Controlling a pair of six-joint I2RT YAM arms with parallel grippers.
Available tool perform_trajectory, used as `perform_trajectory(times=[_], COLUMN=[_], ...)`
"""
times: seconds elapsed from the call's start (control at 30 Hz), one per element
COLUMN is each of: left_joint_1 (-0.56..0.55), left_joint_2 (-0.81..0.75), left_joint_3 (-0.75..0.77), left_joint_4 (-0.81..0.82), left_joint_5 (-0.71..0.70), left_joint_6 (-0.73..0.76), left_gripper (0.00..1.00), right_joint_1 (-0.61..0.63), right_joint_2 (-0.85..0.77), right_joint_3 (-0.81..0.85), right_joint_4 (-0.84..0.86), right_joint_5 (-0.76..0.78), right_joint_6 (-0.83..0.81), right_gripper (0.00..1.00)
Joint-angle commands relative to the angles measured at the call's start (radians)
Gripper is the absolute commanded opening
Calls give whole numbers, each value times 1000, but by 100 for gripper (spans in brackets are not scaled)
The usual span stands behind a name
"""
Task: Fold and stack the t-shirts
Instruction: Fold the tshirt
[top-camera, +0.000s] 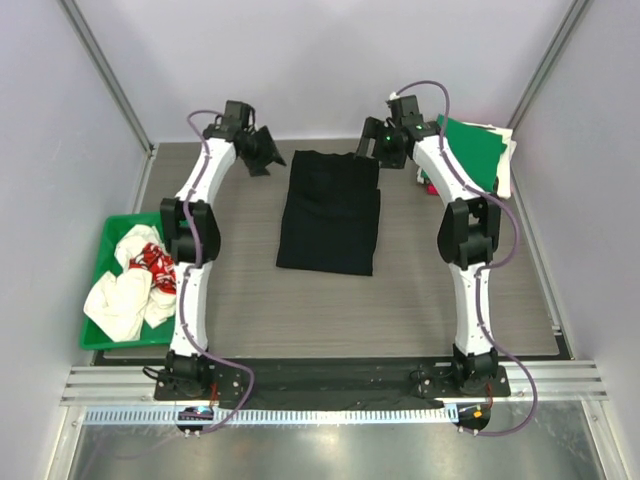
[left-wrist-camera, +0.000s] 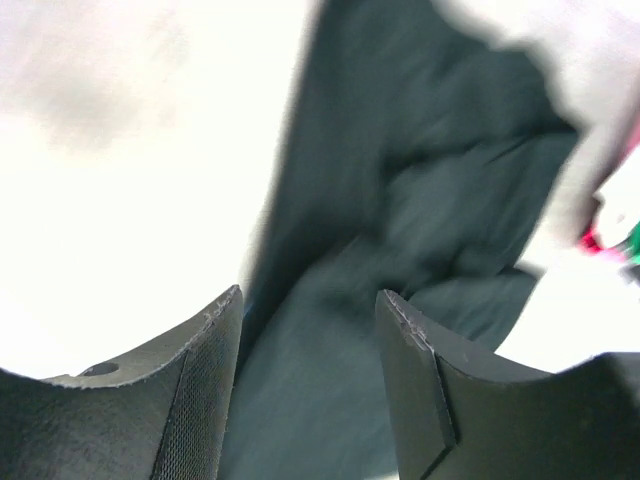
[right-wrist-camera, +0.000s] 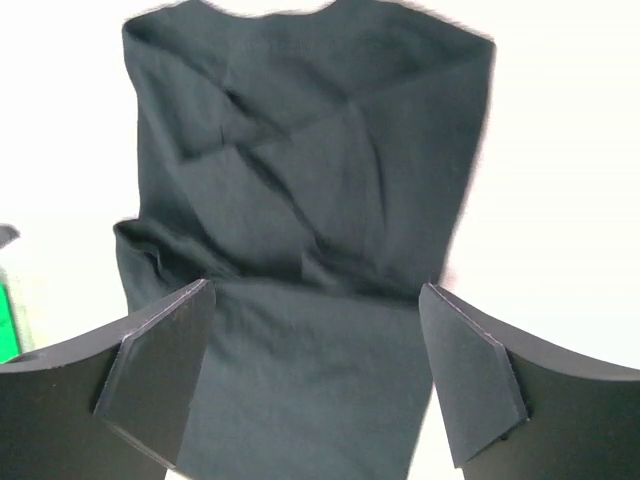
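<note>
I need to move my right gripper back and down next, onto the black t-shirt's near corner on the green shirt's side, because it lies uncovered beside bare tabletop.
A plain black t-shirt lies partly folded on the table's middle, sleeves turned in; it also shows in the left wrist view and the right wrist view. My left gripper hovers open and empty off the shirt's far left corner. My right gripper hovers open and empty at the shirt's far right corner. A folded green shirt lies on a white one at the far right. White and red shirts are heaped in a tray at the left.
The green plastic tray sits at the table's left edge. A red folded shirt lies under the white and green ones by the right arm. Frame posts stand at both far corners.
</note>
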Motion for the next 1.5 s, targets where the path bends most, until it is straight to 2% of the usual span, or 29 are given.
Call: perform_trajectory(times=[0.0,0.03,0.07,0.13,0.17,0.23,0.27,0.37,0.4,0.47,0.57,0.73,0.93,1.13,1.17,1.3,1.47], left_joint_1=[3,1,3,3,1,-2,-3,-16,-25,-36,-60,-76,-83,-83,-83,-86,-91], left_joint_2=[-257,-315,-399,-480,-553,-616,-679,-756,-796,-825,-868,-896,-913,-882,-876,-841,-805], left_joint_3=[-222,-313,-441,-571,-691,-804,-914,-1063,-1157,-1232,-1370,-1508,-1552,-1572,-1576,-1599,-1624], left_joint_4=[-3,47,64,106,121,175,193,256,285,313,370,478,528,597,609,688,753], left_joint_5=[4,-4,-8,-4,-7,-5,-4,-13,-13,-17,-16,12,16,19,21,29,42], left_joint_6=[15,15,13,12,6,-2,-5,-19,-27,-36,-51,-88,-111,-128,-132,-159,-183], left_gripper=[57,57,57,57,56,56,55,55,55,54,54,53,53,52,51,47,40], right_joint_1=[13,16,14,22,26,45,59,106,118,158,215,230,218,217,217,217,217], right_joint_2=[-143,-248,-299,-458,-509,-629,-663,-776,-803,-836,-858,-803,-787,-772,-772,-771,-775], right_joint_3=[-60,-138,-306,-474,-616,-811,-868,-1086,-1137,-1267,-1375,-1443,-1475,-1467,-1469,-1473,-1486], right_joint_4=[-134,-62,-19,86,111,170,187,251,275,338,411,524,602,596,596,602,618], right_joint_5=[-18,-20,-21,-20,-12,6,15,37,38,25,29,26,52,64,70,71,69], right_joint_6=[-16,-4,10,31,54,82,91,122,150,175,221,264,286,283,283,277,277], right_gripper=[89,90,90,91,91,91,90,89,88,85,82,80,74,56,50,40,32])
